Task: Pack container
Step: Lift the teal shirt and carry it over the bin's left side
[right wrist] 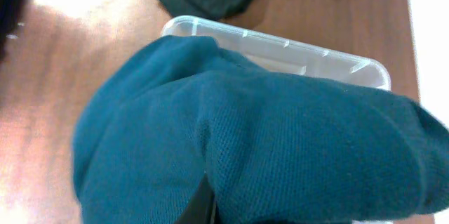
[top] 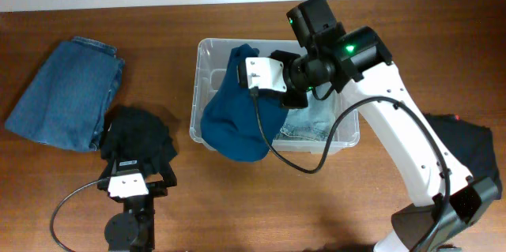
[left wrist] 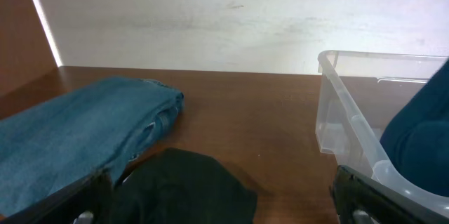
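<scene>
My right gripper moves down and to its left in the overhead view next, toward the tub's denim-free end, to release the garment.
The container is a clear tub at the table's middle, its near wall also showing in the left wrist view. A teal garment hangs over its front-left rim, and my right gripper is shut on the garment's upper part. In the right wrist view the teal cloth covers about half the frame and hides the gripper except for a dark sliver, with the container rim beyond. Light denim lies inside the tub. My left gripper stands open over a black garment.
Folded blue jeans lie at the far left, next to the black garment and seen beside it from the left wrist. Another dark garment lies at the right edge behind my right arm. A black cable loops in front of the tub.
</scene>
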Tool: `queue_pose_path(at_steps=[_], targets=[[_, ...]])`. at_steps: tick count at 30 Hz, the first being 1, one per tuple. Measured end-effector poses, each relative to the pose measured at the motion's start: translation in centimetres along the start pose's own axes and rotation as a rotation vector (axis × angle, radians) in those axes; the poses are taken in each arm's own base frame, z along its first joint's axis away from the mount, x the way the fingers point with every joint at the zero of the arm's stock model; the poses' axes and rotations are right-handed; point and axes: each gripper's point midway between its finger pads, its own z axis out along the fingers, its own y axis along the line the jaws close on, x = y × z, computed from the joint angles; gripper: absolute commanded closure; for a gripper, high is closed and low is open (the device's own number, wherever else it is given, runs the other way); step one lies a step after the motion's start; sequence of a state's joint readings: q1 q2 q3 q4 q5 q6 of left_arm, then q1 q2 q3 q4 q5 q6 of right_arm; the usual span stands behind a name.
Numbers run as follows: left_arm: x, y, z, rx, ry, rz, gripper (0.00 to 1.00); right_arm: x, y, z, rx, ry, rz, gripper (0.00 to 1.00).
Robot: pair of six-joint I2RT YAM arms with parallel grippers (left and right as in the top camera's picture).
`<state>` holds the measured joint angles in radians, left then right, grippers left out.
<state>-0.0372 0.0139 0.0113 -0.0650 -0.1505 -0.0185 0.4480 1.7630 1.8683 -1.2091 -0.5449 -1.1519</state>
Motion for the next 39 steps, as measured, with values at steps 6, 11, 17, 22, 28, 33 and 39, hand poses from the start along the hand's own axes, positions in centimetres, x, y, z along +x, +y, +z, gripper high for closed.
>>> queue_pose_path(at_steps=[6,11,17,22,28,33,39], targets=[[0.0,0.0,0.0,0.0,0.0,0.0,0.01,-0.8,-2.1,-0.6,0.079,-0.006,-0.052,0.96],[0.0,0.0,0.0,0.0,0.0,0.0,0.01,-2.3,-3.4,-2.4,0.145,-0.016,-0.092,0.96],[0.0,0.0,0.0,0.0,0.0,0.0,0.01,-2.0,-3.5,-2.4,0.151,-0.001,-0.09,0.96],[0.0,0.0,0.0,0.0,0.0,0.0,0.01,-1.8,-3.3,-2.3,0.144,0.011,-0.084,0.96],[0.0,0.0,0.0,0.0,0.0,0.0,0.01,-2.3,-1.6,-1.4,0.084,0.024,-0.114,0.96],[0.0,0.0,0.0,0.0,0.0,0.0,0.01,-3.6,0.4,-0.3,0.025,0.023,-0.162,0.96],[0.0,0.0,0.0,0.0,0.0,0.0,0.01,-3.1,1.6,1.2,-0.047,0.048,-0.146,0.96]])
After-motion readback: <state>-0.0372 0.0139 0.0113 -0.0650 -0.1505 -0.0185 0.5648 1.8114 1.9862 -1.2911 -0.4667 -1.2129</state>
